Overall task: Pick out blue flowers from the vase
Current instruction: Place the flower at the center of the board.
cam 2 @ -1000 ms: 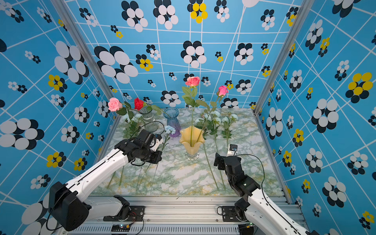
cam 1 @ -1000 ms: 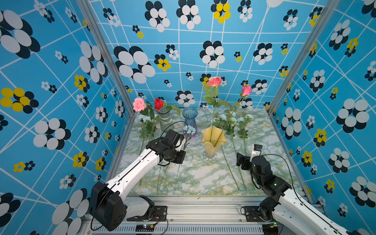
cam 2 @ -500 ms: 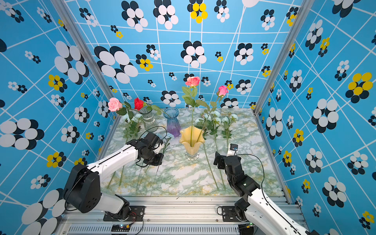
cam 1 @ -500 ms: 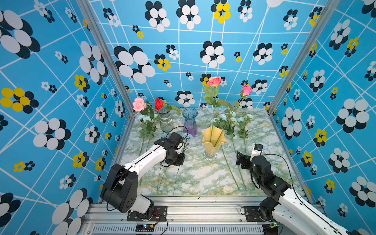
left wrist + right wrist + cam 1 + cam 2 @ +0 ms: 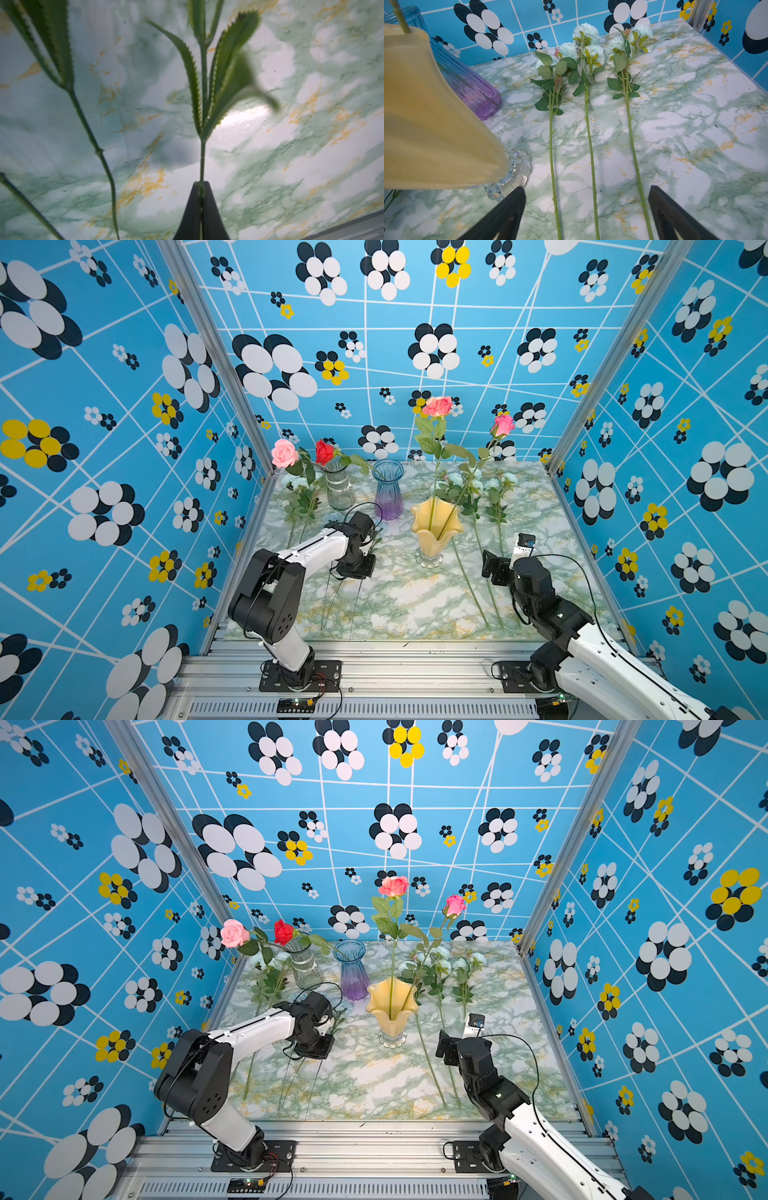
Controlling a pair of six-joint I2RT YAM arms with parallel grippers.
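The left gripper needs to move gently a little outward next and let go of the stem on the bare tabletop there, because the other stems lie off to the left.
The yellow fluted vase stands mid-table and holds two pink roses. My left gripper is shut on the thin green stem of a blue flower, low over the table left of that vase. In both top views the gripper points down and the arm hides most of that bloom. Three blue flowers lie side by side on the table right of the vase. My right gripper is open over their stems, holding nothing.
A clear glass vase with a pink and a red rose stands at the back left. An empty blue-purple vase stands beside it. More stems and pale blooms lie along the left side. Patterned walls enclose the table.
My left arm's elbow has swung up and inward while its gripper dropped well down with the stem; the bloom seen near the purple vase is now mostly hidden. The right arm has not moved.
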